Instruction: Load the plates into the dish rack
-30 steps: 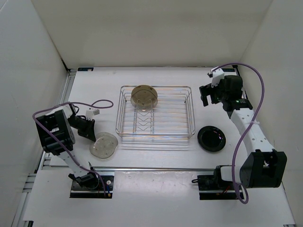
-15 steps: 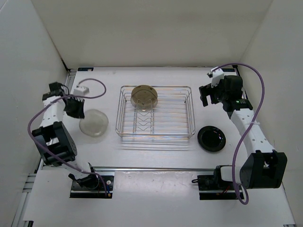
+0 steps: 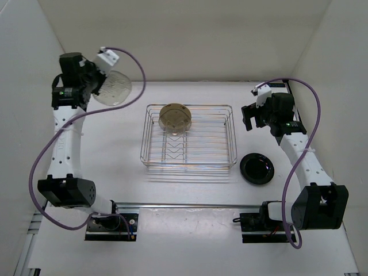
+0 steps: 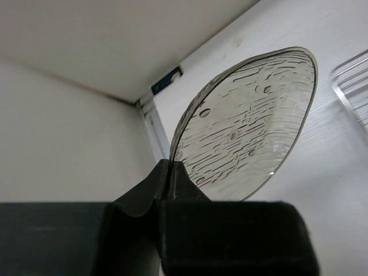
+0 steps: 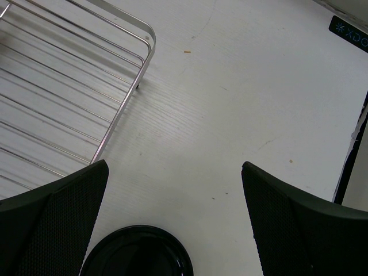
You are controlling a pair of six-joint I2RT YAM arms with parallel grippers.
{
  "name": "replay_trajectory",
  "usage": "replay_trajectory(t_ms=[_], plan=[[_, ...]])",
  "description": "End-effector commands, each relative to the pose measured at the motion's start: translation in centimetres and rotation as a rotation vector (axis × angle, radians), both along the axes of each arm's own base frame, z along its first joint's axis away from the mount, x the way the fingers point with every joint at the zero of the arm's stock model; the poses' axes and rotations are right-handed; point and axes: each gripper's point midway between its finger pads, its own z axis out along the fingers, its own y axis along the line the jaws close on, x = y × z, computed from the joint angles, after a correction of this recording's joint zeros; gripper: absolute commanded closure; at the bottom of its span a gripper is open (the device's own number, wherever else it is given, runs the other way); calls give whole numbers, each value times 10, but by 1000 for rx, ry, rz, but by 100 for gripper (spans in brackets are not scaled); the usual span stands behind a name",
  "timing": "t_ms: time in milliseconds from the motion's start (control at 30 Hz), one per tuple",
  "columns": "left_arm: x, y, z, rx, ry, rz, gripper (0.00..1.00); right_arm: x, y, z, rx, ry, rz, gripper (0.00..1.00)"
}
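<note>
My left gripper goes to the right in the top view next, then down to the rack's wires before the clear plate that already stands in front of the tan-yellow plate. It should let go there, since those wires stand empty.
My left gripper (image 3: 96, 86) is shut on the rim of a translucent rippled plate (image 3: 113, 87) and holds it high in the air at the far left, left of the dish rack (image 3: 190, 138). In the left wrist view the plate (image 4: 247, 123) stands on edge between the shut fingers (image 4: 181, 178). A tan-yellow plate (image 3: 175, 117) stands upright in the rack's far prongs, with another clear plate in front of it. The glossy black plate (image 3: 257, 168) lies flat on the table right of the rack; its edge shows in the right wrist view (image 5: 138, 253). My right gripper (image 3: 251, 117) is open and empty beyond it. No off-white plate shows.
White walls enclose the table on the left, back and right. The rack's far right corner (image 5: 141, 52) shows in the right wrist view. Purple cables loop off both arms. The rail (image 3: 190, 205) with the arm bases runs along the near edge.
My left arm has lifted the translucent plate off the table at the near left and swung it up and away to the far left corner. The right arm has not moved.
</note>
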Motion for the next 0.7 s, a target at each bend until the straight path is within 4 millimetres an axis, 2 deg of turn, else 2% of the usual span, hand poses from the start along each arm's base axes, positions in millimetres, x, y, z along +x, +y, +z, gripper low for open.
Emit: replay_trajectory(t_ms=[0,33,67,133,167,233,400,600,667], plan=[[-7,-35,10,138,-56,-64,90,2,2,16,18,-57,9,0],[-5,-45,6,156,-57,-86,90,2,2,16,18,-57,9,0],[-6,-66,10,172,-82,-129,90,3,2,13,18,-48,9,0],[-5,-88,-1,184,-75,-179,90,3,2,13,18,-48,9,0],[-7,-107,-4,203,-79,-223,90,3,2,13,18,-48,9,0],[-9,-123,-9,228,-92,-246,90,2,2,9,17,-39,9,0],[-20,-178,-18,311,-110,-365,90,4,0,1,11,-19,1,0],[-26,-220,-33,431,-107,-471,90,6,-1,-6,5,-1,-7,0],[-25,-227,-38,454,-100,-496,90,6,-1,-6,5,-1,-7,0]])
